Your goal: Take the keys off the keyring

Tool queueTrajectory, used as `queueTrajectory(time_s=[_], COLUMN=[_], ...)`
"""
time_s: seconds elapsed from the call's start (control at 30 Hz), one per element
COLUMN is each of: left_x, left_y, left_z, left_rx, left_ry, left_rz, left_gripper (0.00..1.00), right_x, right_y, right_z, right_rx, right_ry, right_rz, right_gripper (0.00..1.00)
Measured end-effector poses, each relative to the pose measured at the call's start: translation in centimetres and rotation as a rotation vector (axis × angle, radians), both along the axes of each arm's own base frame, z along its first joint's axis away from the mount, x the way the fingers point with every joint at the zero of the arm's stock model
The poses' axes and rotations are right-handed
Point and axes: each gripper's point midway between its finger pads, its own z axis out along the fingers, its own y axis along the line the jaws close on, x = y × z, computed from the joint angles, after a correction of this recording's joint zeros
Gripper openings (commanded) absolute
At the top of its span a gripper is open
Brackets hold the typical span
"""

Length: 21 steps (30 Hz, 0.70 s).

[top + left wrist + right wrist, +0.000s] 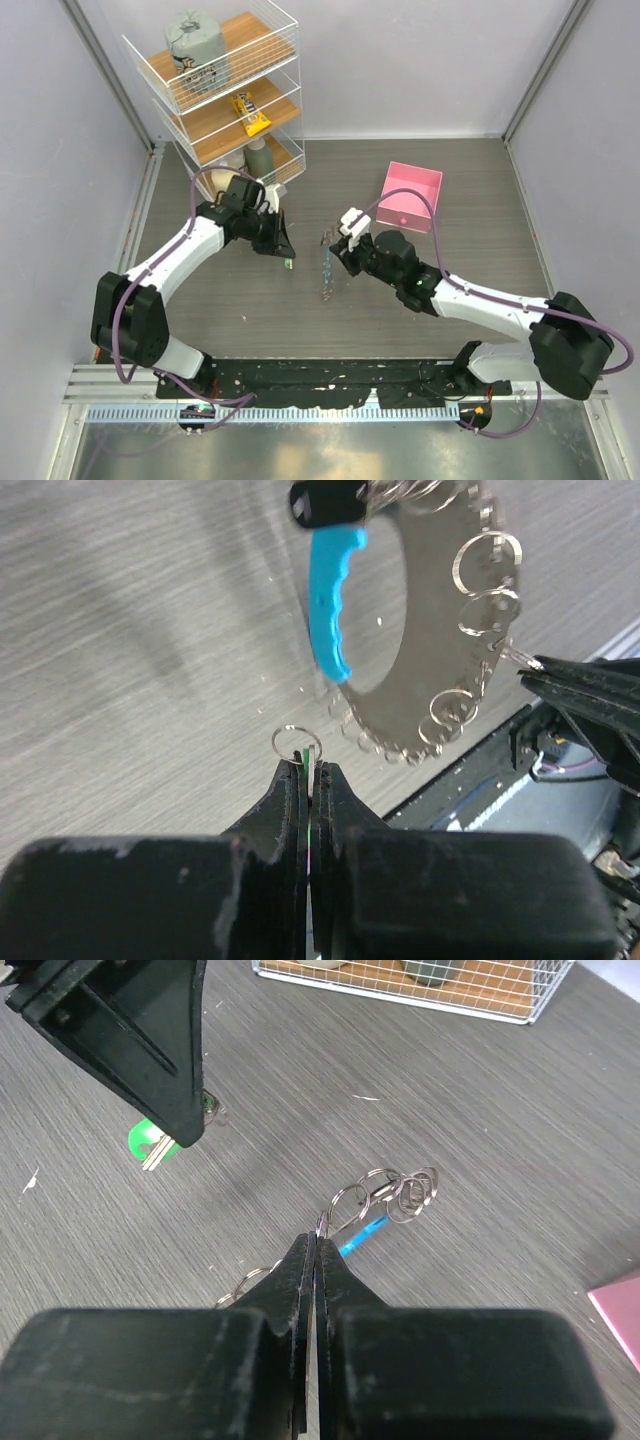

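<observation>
Next, my left gripper lowers the silver key toward the bare tabletop beside the keyring and releases it there, since the key hangs free of the keyring.
My left gripper (283, 248) is shut on a silver key with a green tag (288, 262). In the left wrist view only the key's thin edge and a small split ring (297, 742) stick out of the shut fingertips (311, 770). In the right wrist view the green key (148, 1142) hangs below the left gripper, apart from the keyring. My right gripper (341, 250) is shut on the keyring (327, 270), a silvery loop with several small rings (440, 680), a curved blue strip (332, 600) and a key with a black tag (325, 502). It is held just above the table (385, 1195).
A white wire shelf rack (225, 90) with several items stands at the back left. A pink square box (410, 195) sits behind my right gripper. The black base rail (330, 385) runs along the near edge.
</observation>
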Motion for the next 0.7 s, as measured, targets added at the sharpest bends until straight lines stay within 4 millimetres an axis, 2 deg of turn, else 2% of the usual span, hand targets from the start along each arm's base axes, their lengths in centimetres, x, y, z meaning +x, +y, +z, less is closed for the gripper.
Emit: queueTrajectory(time_s=[0.13,0.17,0.2,0.23,0.37,0.53,0.6,0.7], left_x=[1.2,1.5,1.9,2.1,3.1,4.6,5.0,5.6], left_y=[0.4,0.5,0.6,0.7,0.8,0.7,0.7,1.0], left_z=[-0.5,-0.7,-1.0,-1.3,-2.9,-5.3,-6.4,-7.5], left_rx=[0.035,0.045,0.057,0.069,0.112,0.151,0.17,0.202], left_ry=[-0.038,-0.045,-0.053,-0.059,-0.067,-0.065,-0.06,-0.058], left_rz=[0.029,0.037,0.044,0.05,0.069,0.084,0.09,0.105], left_gripper=[0.0,0.0,0.01,0.01,0.0,0.0,0.01,0.02], right_x=[0.9,1.2,1.6,2.0,4.0,4.3,4.2,4.3], right_y=[0.2,0.0,-0.6,-1.2,-4.1,-7.6,-8.7,-9.9], right_z=[-0.9,-1.2,-1.5,-1.8,-2.3,-3.3,-3.3,-2.2], right_rx=[0.009,0.012,0.014,0.016,0.025,0.023,0.021,0.04], right_ry=[0.067,0.084,0.104,0.122,0.148,0.17,0.172,0.15], right_rz=[-0.016,-0.031,-0.059,-0.086,-0.22,-0.338,-0.383,-0.447], right_gripper=[0.05,0.08,0.13,0.27,0.35,0.62,0.65,0.66])
